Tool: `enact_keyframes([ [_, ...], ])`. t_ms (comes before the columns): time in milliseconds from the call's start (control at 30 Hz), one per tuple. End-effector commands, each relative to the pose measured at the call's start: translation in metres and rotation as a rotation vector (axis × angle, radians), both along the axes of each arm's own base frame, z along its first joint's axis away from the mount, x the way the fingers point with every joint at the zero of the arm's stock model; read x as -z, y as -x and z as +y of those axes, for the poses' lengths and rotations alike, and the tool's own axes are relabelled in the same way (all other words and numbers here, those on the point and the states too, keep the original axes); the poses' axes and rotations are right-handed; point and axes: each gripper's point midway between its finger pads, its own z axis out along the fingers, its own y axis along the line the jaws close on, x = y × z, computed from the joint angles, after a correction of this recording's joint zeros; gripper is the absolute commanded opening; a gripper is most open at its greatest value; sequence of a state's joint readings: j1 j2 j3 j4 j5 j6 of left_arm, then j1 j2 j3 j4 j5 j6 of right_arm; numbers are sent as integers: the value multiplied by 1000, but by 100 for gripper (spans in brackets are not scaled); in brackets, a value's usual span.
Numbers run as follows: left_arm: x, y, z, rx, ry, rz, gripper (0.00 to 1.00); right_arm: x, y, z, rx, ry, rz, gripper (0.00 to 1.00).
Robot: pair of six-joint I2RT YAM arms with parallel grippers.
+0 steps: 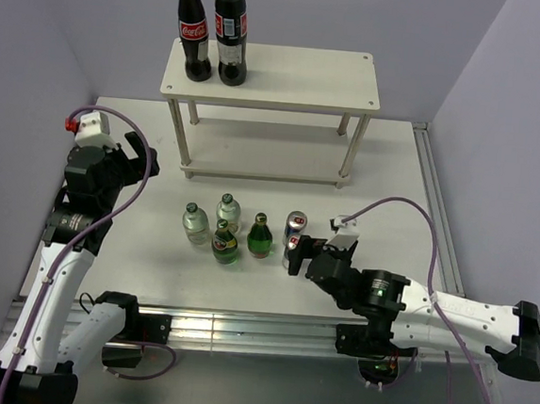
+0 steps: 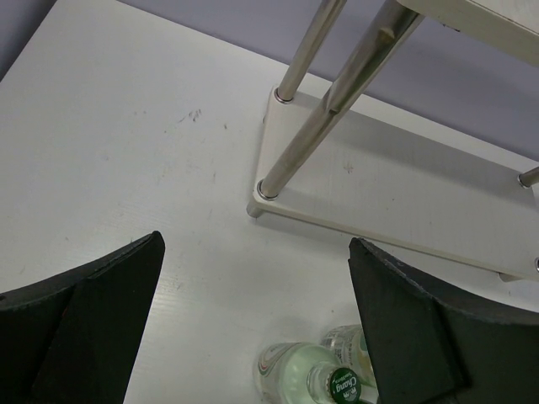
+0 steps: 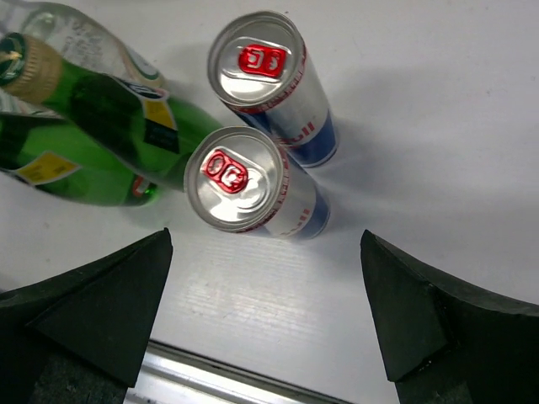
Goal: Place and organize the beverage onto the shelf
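Observation:
The nearer can should be between the fingers of my right gripper, so my right gripper should next move down and shift toward the green bottles (image 1: 260, 237) until its fingers are on both sides of that can.
Six small drinks stand on the table in front of the shelf (image 1: 291, 71): two clear bottles (image 1: 194, 224), two green bottles (image 1: 260, 237) and two blue-and-silver cans (image 1: 295, 224). My right gripper (image 1: 301, 258) is open, just above and near side of the nearer can (image 3: 244, 181); the far can (image 3: 271, 71) stands behind it. In the right wrist view the gripper (image 3: 265, 240) holds nothing and the green bottles (image 3: 109, 114) are to the left. My left gripper (image 1: 139, 164) is open and empty, left of the drinks; in its own view the gripper (image 2: 254, 244) has a clear bottle (image 2: 290, 374) below it.
Two tall cola bottles (image 1: 214, 27) stand on the left end of the shelf's top board. The shelf's lower board (image 2: 379, 185) and its metal legs (image 2: 324, 109) lie ahead of my left gripper. The table's metal front rail (image 1: 240, 327) runs along the near edge.

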State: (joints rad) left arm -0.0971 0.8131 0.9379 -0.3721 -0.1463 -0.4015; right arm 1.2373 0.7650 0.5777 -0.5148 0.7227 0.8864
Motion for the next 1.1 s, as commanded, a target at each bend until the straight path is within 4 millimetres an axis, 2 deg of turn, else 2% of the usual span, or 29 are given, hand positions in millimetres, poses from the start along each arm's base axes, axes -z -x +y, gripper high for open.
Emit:
enact_keyframes([
  [0,-16,3,0,14,-15,-54,98,16,-9,-3,82,8,-22,100],
  [33,-16,4,1,13,-16,-52,98,19,-11,6,75,-11,-29,100],
  [100,-17,4,2,7,-18,-57,98,33,-12,8,71,8,-30,100],
  [133,-16,4,2,6,-19,-56,98,36,-15,16,66,-1,-38,100],
  [233,-16,5,2,7,-18,-54,98,46,-21,20,81,18,-58,100],
  [333,-16,5,2,7,-18,-55,97,49,-27,23,94,30,-91,100],
  [500,-16,5,2,4,-20,-57,97,56,-35,16,138,72,-146,100],
  [533,-16,5,2,4,-20,-55,97,50,-41,19,167,39,-174,100],
  [600,-16,5,3,5,-22,-57,97,53,-44,17,190,56,-190,100],
  [767,-15,4,2,7,-20,-51,97,53,-54,18,243,81,-243,93],
  [800,-14,4,2,9,-21,-49,97,56,-55,21,247,83,-251,90],
  [900,-16,5,2,9,-21,-55,97,62,-60,23,258,112,-274,69],
  [933,-16,5,3,5,-23,-54,97,64,-60,24,263,118,-271,52],
  [1000,-15,4,3,4,-24,-51,97,66,-60,24,268,148,-259,26],
  [1033,-15,4,3,4,-24,-51,97,66,-60,24,280,137,-250,5],
  [1067,-14,4,3,2,-25,-48,97,61,-60,27,288,128,-245,0],
])
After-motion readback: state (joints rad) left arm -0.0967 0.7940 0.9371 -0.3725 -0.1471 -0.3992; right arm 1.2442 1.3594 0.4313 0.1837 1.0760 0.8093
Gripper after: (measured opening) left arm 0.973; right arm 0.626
